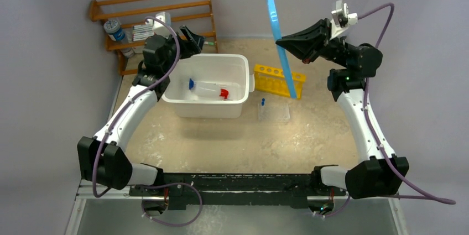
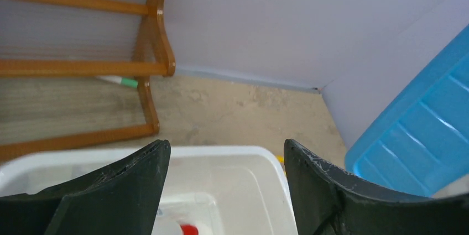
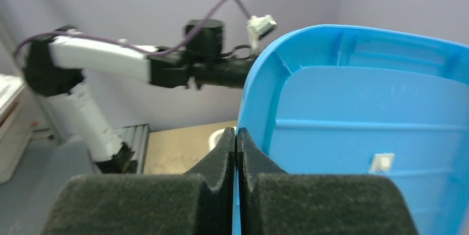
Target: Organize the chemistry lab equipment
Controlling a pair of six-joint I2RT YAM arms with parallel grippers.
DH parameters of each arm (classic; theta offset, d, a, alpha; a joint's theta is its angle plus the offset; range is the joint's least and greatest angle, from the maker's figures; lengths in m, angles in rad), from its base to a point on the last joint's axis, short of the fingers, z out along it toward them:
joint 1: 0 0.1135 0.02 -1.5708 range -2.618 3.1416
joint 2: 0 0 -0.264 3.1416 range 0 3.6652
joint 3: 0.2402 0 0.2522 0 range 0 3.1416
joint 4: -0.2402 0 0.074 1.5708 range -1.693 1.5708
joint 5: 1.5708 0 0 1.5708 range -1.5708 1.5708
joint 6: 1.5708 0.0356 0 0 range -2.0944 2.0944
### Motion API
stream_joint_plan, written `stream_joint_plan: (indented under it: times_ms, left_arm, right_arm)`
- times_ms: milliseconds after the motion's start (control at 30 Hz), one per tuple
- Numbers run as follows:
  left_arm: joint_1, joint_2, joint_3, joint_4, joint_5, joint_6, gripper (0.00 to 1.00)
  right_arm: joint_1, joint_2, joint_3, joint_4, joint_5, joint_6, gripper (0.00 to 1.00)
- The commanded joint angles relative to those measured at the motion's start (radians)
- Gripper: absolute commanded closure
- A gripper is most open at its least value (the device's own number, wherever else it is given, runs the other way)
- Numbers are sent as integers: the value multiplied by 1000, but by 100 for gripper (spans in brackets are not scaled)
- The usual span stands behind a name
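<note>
Only my right gripper holds the blue lid. My left gripper needs to swing to the right in the top view next and turn to pinch the blue lid's loose edge (image 1: 274,20) (image 2: 362,157).
A white tub (image 1: 232,63) stands left of centre and holds the translucent squeeze bottle with a red cap (image 1: 213,90) and a small blue-ended item (image 1: 191,84). My left gripper (image 1: 192,38) hovers over the tub's far left corner, open, with nothing between its fingers (image 2: 138,179); below it the left wrist view shows the tub's inside (image 2: 260,191) and the red cap (image 2: 189,229). My right gripper (image 1: 285,41) is shut on the edge of a blue lid (image 1: 276,36), held upright above the table. The right wrist view shows the pinch (image 3: 236,132) on that lid (image 3: 359,135).
A yellow test-tube rack (image 1: 271,76) lies right of the tub, partly behind the lid. In front of it lies a clear plastic tray (image 1: 275,113) with a small blue-tipped piece (image 1: 263,102). A wooden shelf rack (image 1: 155,11) with small containers stands at the back left.
</note>
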Motion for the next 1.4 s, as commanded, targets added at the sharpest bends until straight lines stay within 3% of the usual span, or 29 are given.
stream_joint_plan:
  times_ms: [0,100,200,233,333,367,733,1067,1367]
  left_arm:
    - [101,46,33,313,254,19,25]
    - [147,97,1,540,487,-47,24]
    - [182,176,-26,925,730,-248,24]
    - [188,207,-27,1082,785,-343,25]
    - [189,306,3,1622,889,-703,26]
    - [177,325,26,1651,918,-763,26]
    - [42,389,178,1653,1121,-660,27]
    - [15,497,321,1655,1134,-603,27]
    - [-72,442,295,1655,1143,-538,28]
  right_arm:
    - [12,-31,10,512,-122,287,100]
    - [12,6,13,758,-126,478,100]
    - [12,96,52,1134,-88,798,100]
    - [14,130,80,1159,-80,879,100]
    - [25,141,92,1163,-60,885,100]
    - [26,141,95,1162,-56,889,100]
    - [145,140,190,1164,-3,931,100]
    - [190,99,213,1168,22,957,100]
    - [191,70,173,1165,18,948,100]
